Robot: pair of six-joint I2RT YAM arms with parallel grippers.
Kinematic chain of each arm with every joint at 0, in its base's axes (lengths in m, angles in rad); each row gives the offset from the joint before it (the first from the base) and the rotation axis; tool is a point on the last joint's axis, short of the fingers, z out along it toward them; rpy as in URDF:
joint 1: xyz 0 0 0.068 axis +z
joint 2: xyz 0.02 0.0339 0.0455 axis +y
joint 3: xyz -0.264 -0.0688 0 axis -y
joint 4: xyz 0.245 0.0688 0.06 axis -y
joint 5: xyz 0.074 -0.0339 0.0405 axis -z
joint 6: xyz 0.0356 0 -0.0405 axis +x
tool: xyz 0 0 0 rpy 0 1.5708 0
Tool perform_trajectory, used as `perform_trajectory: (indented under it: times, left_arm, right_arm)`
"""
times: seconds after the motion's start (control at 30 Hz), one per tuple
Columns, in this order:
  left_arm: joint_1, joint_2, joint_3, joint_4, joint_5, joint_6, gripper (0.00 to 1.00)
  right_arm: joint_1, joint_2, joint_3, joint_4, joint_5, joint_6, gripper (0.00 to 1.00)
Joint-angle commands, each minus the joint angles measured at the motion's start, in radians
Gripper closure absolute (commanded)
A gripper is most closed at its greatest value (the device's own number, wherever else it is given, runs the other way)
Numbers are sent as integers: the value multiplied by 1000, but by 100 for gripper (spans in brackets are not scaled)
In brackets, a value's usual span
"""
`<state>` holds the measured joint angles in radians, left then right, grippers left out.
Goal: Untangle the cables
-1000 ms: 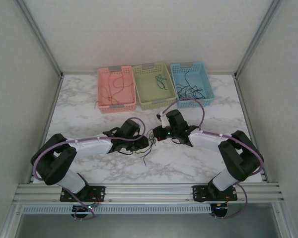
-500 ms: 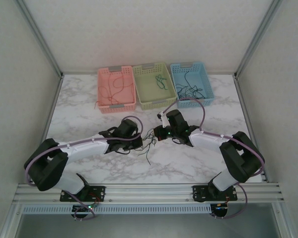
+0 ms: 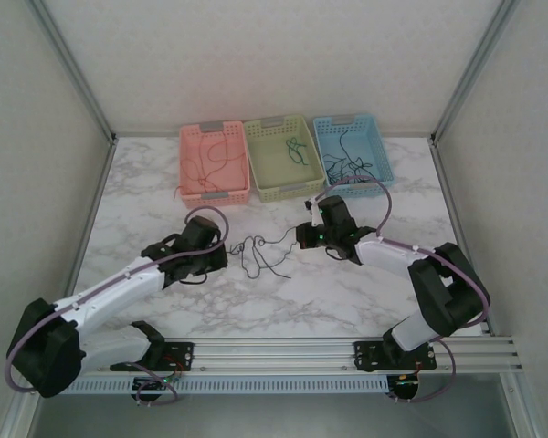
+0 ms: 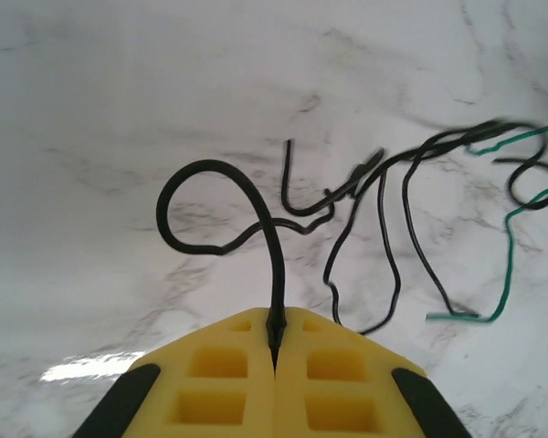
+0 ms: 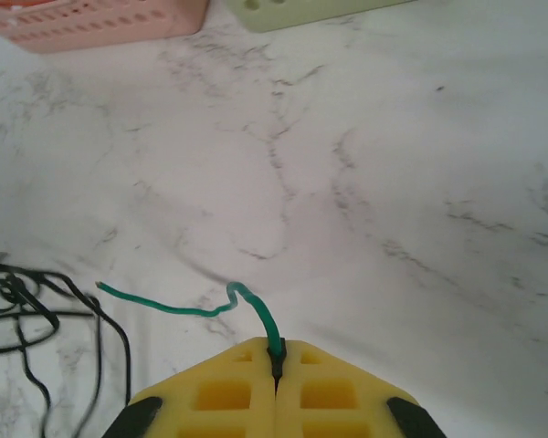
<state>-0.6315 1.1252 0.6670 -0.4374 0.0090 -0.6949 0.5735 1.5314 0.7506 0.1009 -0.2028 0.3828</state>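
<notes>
My right gripper is at the tangle and should next move off it, then go up and outward to release over the green basket [image 3: 281, 161] [image 5: 315, 8], which stands outward of it and has green cable inside.
A small tangle of thin black and green cables [image 3: 256, 255] lies stretched on the marble table between my two grippers. My left gripper [image 3: 223, 256] is at its left end, and in the left wrist view its yellow fingers [image 4: 210, 374] are shut on a black cable [image 4: 276, 265] that loops away in front. Further black strands and a green one [image 4: 509, 245] trail off to the right. My right gripper [image 3: 302, 236] is at the tangle's right end, shut [image 5: 275, 350] on a green cable [image 5: 164, 308], with black strands [image 5: 23, 306] at the left.
Three baskets stand in a row at the back: pink [image 3: 216, 195], green [image 3: 290, 190] and blue [image 3: 362, 185], each with a few thin cables inside. Metal frame posts and walls close the table on both sides. The pink basket [image 5: 91, 26] and green basket [image 5: 301, 9] lie ahead in the right wrist view.
My left gripper has shut on the black cable and drawn back to the left. The right gripper shifted slightly right and back. The tangle has spread out between them.
</notes>
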Motion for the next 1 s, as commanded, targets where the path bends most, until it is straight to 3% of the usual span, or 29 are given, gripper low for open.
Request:
perform_trajectory:
  times: [0.0,0.4,0.8,0.97]
  left_arm:
    - [28,-45,-18,-85,-26,33,100]
    - [75,-181,40,-234,-105,57,100]
    - [75,-277,153,-305,-3,79,100]
    - [75,-316,207,-344,51,118,100]
  right_arm:
    - [-19,8,-2,-18,18,36,100]
    - [-108,-42,-44,-30,89,72,100]
    - [-127,-246,-151,55,47,43,100]
    - [-127,-324,-79,-17,49,34,100]
